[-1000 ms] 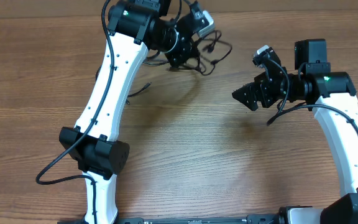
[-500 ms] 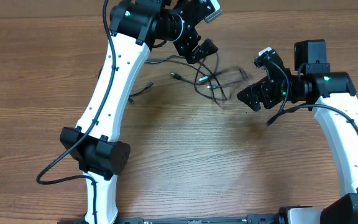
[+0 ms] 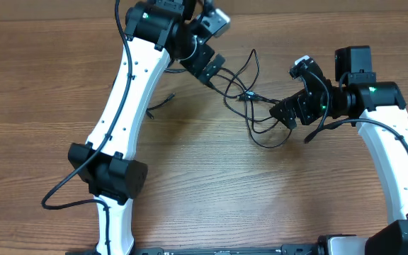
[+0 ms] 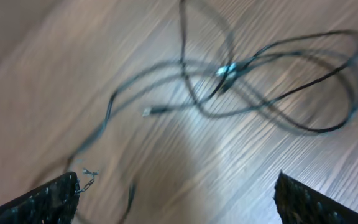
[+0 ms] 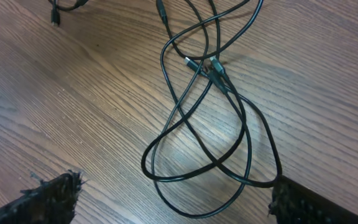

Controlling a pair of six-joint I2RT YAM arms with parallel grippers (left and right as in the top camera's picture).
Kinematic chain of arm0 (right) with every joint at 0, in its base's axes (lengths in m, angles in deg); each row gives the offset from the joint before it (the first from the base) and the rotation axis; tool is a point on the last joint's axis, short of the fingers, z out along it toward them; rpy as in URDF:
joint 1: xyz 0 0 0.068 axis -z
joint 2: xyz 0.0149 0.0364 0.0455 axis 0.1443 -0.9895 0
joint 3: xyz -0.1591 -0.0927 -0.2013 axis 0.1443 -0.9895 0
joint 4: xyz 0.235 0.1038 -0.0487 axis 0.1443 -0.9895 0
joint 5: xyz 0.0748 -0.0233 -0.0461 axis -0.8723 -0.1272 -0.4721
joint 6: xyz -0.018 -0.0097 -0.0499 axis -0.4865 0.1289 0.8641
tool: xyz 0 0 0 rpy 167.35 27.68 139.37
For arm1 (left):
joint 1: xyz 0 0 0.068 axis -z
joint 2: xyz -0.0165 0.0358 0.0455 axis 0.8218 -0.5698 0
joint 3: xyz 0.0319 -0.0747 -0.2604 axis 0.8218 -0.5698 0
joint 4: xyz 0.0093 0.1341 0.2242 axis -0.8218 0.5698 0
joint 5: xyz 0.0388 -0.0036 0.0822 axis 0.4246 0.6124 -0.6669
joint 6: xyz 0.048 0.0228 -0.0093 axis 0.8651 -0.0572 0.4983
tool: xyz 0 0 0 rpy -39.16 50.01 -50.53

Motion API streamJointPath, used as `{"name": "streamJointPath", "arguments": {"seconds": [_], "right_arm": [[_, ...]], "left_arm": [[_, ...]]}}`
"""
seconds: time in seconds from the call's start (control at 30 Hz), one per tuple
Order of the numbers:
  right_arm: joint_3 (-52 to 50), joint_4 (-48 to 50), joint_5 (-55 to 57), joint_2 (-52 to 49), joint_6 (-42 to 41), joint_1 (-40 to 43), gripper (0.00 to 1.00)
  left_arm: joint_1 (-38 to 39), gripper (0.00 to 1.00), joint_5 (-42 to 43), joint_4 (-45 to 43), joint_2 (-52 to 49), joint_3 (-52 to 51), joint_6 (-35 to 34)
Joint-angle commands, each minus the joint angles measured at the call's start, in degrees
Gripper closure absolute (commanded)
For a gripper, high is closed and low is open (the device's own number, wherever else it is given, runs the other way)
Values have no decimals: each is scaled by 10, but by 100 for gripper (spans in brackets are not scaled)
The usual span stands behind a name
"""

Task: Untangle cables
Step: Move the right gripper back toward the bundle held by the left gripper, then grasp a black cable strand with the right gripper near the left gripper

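Note:
The cables cross at the knot of plugs, so my right gripper will next move outward and to the left in the overhead view, then lower onto that knot.
A tangle of thin black cables [image 3: 250, 99] lies loose on the wooden table, its loops reaching toward my right gripper. The left wrist view shows the cables [image 4: 229, 70] blurred, well ahead of the left gripper [image 4: 179, 200], which is open and holds nothing. In the overhead view that left gripper [image 3: 207, 67] hangs just left of the tangle. My right gripper [image 3: 283, 112] is at the tangle's right edge. From its wrist view the cables [image 5: 210, 68] cross at a knot of plugs. One loop [image 5: 197, 171] reaches in between the open right gripper [image 5: 179, 205] fingers, ungripped.
Two cable ends [image 3: 158, 105] lie on the table right of the left arm, and show at the top left of the right wrist view. The wooden table [image 3: 211, 191] stretches toward the front.
My left gripper opened and let go of the cable bundle, which dropped and spread out on the table toward the right gripper. The right gripper widened slightly and stayed in place.

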Motion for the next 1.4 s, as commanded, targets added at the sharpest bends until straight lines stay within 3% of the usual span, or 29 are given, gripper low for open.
{"name": "streamJointPath", "arguments": {"seconds": [0.0, 0.27, 0.63, 1.37], "right_arm": [[-1, 3, 2, -2, -5, -2, 0], [-1, 34, 28, -2, -67, -2, 6], [-1, 83, 45, -54, -106, -21, 6], [-1, 310, 51, -196, -130, -77, 6]], "left_arm": [[-13, 1, -40, 3, 6, -47, -63], [-47, 0, -40, -57, 6, -163, -157], [-117, 1, -29, -92, 6, -178, -271], [-125, 0, -35, -92, 6, -178, -276]]}}
